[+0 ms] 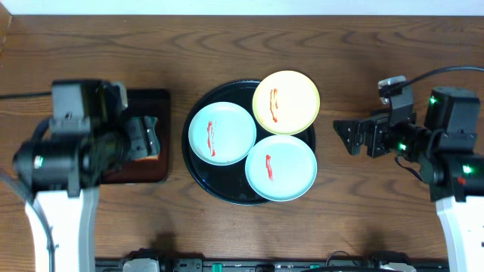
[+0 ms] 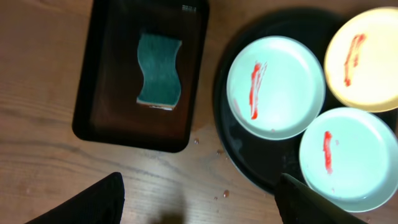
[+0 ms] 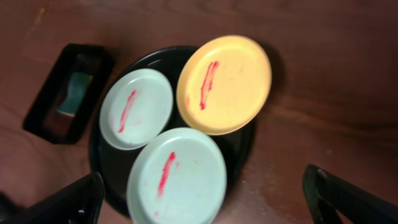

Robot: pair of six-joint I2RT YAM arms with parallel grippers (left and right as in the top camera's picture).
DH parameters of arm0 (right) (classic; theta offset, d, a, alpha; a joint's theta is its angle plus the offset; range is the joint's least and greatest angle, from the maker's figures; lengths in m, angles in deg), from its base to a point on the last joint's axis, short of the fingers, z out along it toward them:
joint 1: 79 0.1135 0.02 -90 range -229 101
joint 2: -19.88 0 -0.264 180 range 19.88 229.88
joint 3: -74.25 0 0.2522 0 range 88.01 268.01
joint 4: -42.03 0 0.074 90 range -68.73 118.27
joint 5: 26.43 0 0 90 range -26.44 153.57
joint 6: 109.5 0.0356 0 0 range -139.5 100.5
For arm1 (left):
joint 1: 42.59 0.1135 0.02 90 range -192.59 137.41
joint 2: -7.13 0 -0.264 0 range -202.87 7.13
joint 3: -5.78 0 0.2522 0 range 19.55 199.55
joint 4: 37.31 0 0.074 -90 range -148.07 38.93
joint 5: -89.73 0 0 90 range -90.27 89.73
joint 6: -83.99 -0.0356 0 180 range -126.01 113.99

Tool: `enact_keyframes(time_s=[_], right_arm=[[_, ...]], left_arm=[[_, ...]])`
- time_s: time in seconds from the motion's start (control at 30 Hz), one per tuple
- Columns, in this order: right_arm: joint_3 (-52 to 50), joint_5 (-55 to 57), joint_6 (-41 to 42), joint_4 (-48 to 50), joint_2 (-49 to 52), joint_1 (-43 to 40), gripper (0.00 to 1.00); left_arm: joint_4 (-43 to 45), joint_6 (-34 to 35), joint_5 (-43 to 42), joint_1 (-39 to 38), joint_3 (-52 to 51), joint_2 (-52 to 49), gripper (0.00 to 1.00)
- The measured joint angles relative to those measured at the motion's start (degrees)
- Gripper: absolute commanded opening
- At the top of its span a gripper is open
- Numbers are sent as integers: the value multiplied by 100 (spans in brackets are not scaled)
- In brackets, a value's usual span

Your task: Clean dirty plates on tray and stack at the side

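My right gripper moves over the round tray next. It then goes down onto the sponge-side mint plate's rim facing the yellow plate, where a black gap leaves room.
Three plates lie on the round black tray, each streaked with red sauce. They are a mint plate at the left, a yellow plate at the back right and a second mint plate at the front. My left gripper hovers open over a small rectangular tray, left of the round tray. In the left wrist view my left gripper spans bare wood, with nothing between its fingers. My right gripper is open to the right of the tray. In its wrist view my right gripper frames the front mint plate from above.
A rectangular black tray holds a teal sponge at the left. Small droplets dot the wood near the round tray's rim. Both arm bases stand along the table's front edge.
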Motion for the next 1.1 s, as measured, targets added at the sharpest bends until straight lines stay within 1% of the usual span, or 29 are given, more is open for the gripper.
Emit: enact_keyframes(time_s=[0.17, 0.27, 0.43, 0.47, 0.5, 0.53, 0.6, 0.67, 0.7, 0.83, 1.0, 1.1], right_arm=[[4, -229, 227, 269, 354, 9, 93], [7, -225, 439, 533, 553, 214, 89], [129, 199, 1040, 911, 1008, 1049, 84], [251, 372, 1178, 909, 1187, 1292, 83], [382, 509, 1283, 879, 1344, 1480, 81], [551, 660, 1401, 820, 1537, 1668, 77], [999, 970, 1659, 634, 1993, 2035, 63], [1488, 1298, 2026, 420, 2490, 2365, 53], [1663, 1429, 2188, 354, 2682, 2468, 51], [2140, 2035, 3067, 225, 3464, 2920, 46], [2166, 2468, 3740, 334, 4157, 3316, 43], [2166, 2575, 4035, 437, 4548, 3550, 42]], left_arm=[[15, 0, -7, 0, 9, -632, 78], [13, -2, -7, 0, 9, -933, 78], [232, -190, 20, 0, 17, -1353, 79], [273, -188, 48, 0, 59, -1412, 83], [313, -177, 90, 0, 131, -1458, 84], [341, -149, 136, 0, 232, -1495, 84], [387, -107, 271, 2, 531, -1530, 84], [354, -24, 455, 4, 820, -1523, 84], [315, 57, 581, 4, 962, -1510, 84], [105, 345, 1049, 4, 1141, -1469, 84], [-17, 481, 1266, 4, 1141, -1475, 84], [-20, 501, 1311, 4, 1141, -1475, 84]])
